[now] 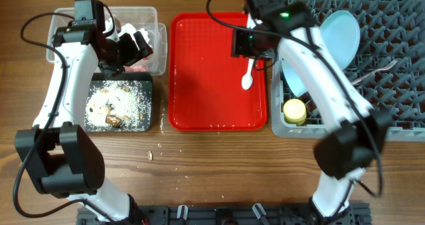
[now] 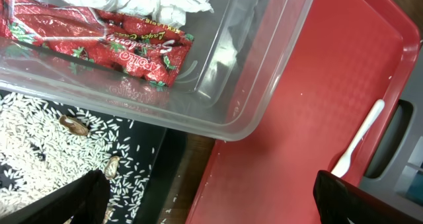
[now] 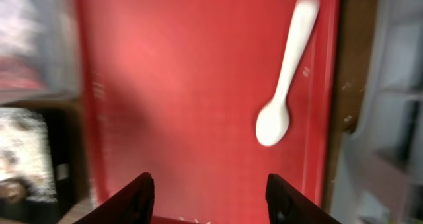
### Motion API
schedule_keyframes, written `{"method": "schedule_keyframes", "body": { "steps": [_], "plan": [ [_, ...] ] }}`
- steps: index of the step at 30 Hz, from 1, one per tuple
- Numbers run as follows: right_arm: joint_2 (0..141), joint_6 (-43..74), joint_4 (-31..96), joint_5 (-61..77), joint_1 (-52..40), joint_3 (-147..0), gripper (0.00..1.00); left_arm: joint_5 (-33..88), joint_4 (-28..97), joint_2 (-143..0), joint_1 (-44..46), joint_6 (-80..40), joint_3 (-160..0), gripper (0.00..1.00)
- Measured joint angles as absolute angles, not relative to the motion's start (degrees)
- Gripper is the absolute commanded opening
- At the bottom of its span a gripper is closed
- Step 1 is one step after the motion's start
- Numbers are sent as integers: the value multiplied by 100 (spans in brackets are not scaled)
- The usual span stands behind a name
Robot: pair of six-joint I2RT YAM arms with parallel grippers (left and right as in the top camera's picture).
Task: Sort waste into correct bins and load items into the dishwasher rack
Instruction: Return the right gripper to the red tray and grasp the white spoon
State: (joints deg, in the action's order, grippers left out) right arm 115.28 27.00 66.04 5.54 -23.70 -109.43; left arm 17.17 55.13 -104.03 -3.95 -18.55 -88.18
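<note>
My right gripper is to go down next and toward the side of the rack, onto the white spoon's bowl end (image 1: 247,82) (image 3: 273,123).
The clear tub (image 1: 106,36) holds the crumpled white paper and a red wrapper with white print (image 2: 99,42). The black tray (image 1: 119,105) holds whitish rice and brown scraps (image 2: 46,135). My left gripper (image 1: 136,46) is open and empty above the tub's right end; in its wrist view the gripper (image 2: 211,204) spans the gap between black tray and red tray. My right gripper (image 1: 252,46) is open and empty, high over the red tray (image 1: 219,72). The white spoon (image 1: 248,75) lies on the tray's right side, ahead of the gripper (image 3: 215,197) in the right wrist view (image 3: 285,78). The grey rack (image 1: 385,85) holds the blue plate (image 1: 340,31), a blue bowl (image 1: 295,79) and the yellow cup (image 1: 294,110).
A few loose scraps (image 1: 151,155) lie on the wooden table in front of the black tray. The rack's wall (image 3: 396,118) stands just right of the red tray's edge. A few rice grains lie on the red tray's front rim.
</note>
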Motion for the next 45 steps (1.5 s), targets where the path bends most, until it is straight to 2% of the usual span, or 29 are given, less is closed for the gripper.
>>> {"method": "schedule_keyframes", "body": {
  "steps": [7,17,28,36,38,40,45],
  "plan": [
    [12997,2895,7140,663,-2309,-10943,57,1717,5513,-10403,-395,-1855,-8818,100],
    [13183,2936,7102,703,-2003,-10943,55,1717,5513,-10403,-395,-1855,-8818,100],
    [13192,2976,6445,705,-1997,-10499,31,1717,5513,-10403,-395,-1855,-8818,100],
    [13155,3000,6228,711,-1999,-10457,21,1717,5513,-10403,-395,-1855,-8818,100],
    [13124,3002,6184,729,-1997,-10425,10,1717,5513,-10403,-395,-1855,-8818,100],
    [13063,3015,6176,803,-1992,-10427,4,1717,5513,-10403,-395,-1855,-8818,100],
    [12951,2967,6084,869,-2010,-10420,4,1717,5513,-10403,-395,-1855,-8818,100]
  ]
}}
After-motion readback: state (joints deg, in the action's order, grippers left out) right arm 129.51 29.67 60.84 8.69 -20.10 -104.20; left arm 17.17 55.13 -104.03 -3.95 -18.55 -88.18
